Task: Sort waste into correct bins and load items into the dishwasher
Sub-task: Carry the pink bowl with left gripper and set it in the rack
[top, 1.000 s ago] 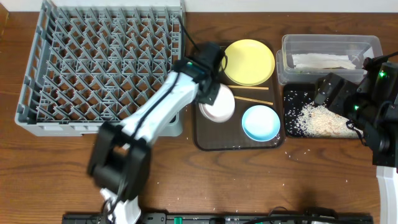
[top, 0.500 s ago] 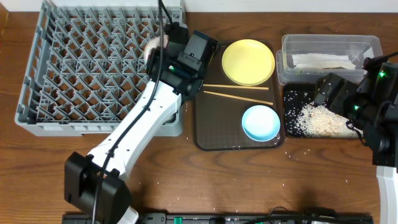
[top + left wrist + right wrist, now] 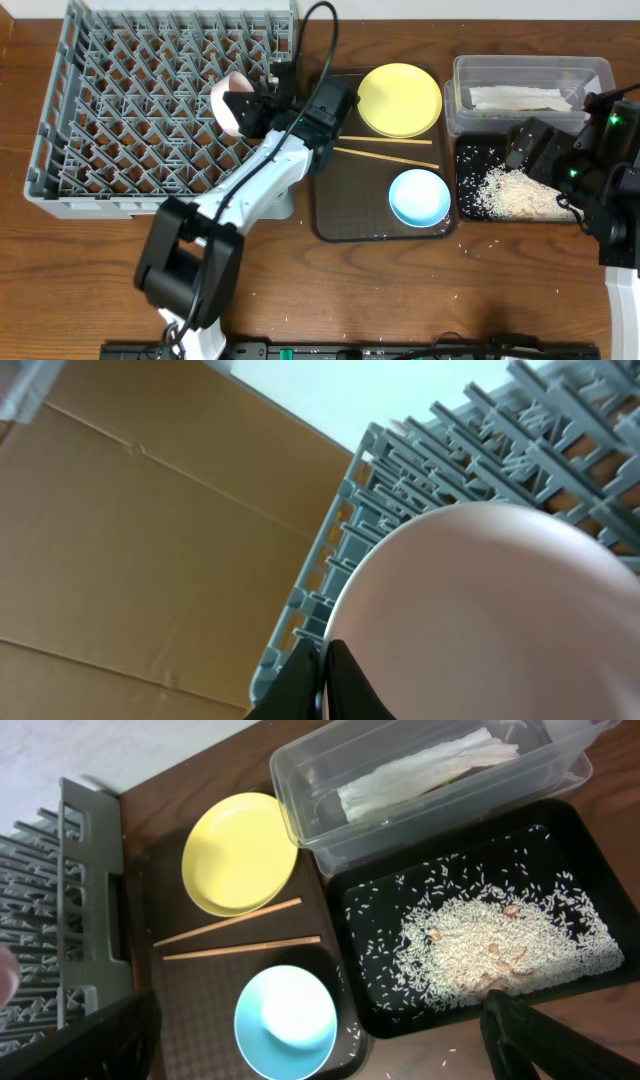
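Observation:
My left gripper will next lower the tilted pink bowl (image 3: 226,100) among the dish rack's wires at the dish rack's edge beside the brown tray, because the bowl still hangs above those wires.
My left gripper (image 3: 250,108) is shut on the rim of the pink bowl (image 3: 226,100) and holds it tilted above the right part of the grey dish rack (image 3: 120,110). In the left wrist view the bowl (image 3: 490,620) fills the frame beside the closed fingers (image 3: 322,682), with the rack (image 3: 420,470) behind. The yellow plate (image 3: 400,98), two wooden chopsticks (image 3: 385,155) and the light blue bowl (image 3: 419,196) lie on the brown tray (image 3: 340,215). My right gripper (image 3: 545,150) is open and empty above the black tray (image 3: 470,160), which holds rice (image 3: 515,192). The paper wrapper (image 3: 520,97) lies in the clear tub (image 3: 530,70).
The right wrist view shows the yellow plate (image 3: 240,855), chopsticks (image 3: 240,948), blue bowl (image 3: 287,1020), rice (image 3: 490,935), wrapper (image 3: 420,780) and the rack's edge (image 3: 80,920). Loose rice grains lie on the wooden table (image 3: 400,290) near the front edge.
My left gripper lifted the pink bowl off the brown tray and carried it left over the dish rack. The right arm has not moved.

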### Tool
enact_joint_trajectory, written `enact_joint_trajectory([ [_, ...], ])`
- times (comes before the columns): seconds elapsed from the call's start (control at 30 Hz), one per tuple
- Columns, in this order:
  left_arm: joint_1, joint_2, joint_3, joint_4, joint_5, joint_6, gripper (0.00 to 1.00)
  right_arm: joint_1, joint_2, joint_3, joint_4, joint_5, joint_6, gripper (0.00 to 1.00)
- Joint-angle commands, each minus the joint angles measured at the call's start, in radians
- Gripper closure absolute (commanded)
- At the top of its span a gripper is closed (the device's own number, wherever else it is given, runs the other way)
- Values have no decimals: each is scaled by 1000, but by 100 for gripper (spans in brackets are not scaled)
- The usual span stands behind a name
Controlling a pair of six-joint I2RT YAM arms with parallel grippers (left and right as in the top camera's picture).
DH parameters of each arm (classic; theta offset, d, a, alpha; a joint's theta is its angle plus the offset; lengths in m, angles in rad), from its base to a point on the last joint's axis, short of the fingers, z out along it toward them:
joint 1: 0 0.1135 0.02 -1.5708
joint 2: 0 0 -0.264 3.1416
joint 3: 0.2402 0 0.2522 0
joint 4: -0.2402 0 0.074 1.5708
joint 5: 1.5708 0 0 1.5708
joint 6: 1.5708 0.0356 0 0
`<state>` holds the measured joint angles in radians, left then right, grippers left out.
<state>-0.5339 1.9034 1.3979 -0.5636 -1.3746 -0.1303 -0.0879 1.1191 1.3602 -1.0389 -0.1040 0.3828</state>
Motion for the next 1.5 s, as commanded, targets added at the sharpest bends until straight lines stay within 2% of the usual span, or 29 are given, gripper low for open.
enact_joint_trajectory([
  [0.0,0,37,-3,5,-108,-12,93,-4,2,5,-2,2,9,1],
  [0.27,13,51,-3,9,-105,-13,93,-4,2,5,-2,2,9,1],
  [0.43,42,51,-3,8,4,24,93,-4,2,5,-2,2,9,1],
  [0.63,53,51,-3,29,7,56,93,-4,2,5,-2,2,9,1],
  [0.83,53,51,-9,27,118,71,93,-4,2,5,-2,2,9,1],
  [1.1,42,51,-22,23,119,205,93,-4,2,5,-2,2,9,1],
  [1.33,-7,51,-22,23,140,201,93,-4,2,5,-2,2,9,1],
  [1.4,-33,51,-21,-13,207,201,90,-4,2,5,-2,2,9,1],
  [1.47,-60,51,-21,-56,239,201,83,-4,2,5,-2,2,9,1],
])
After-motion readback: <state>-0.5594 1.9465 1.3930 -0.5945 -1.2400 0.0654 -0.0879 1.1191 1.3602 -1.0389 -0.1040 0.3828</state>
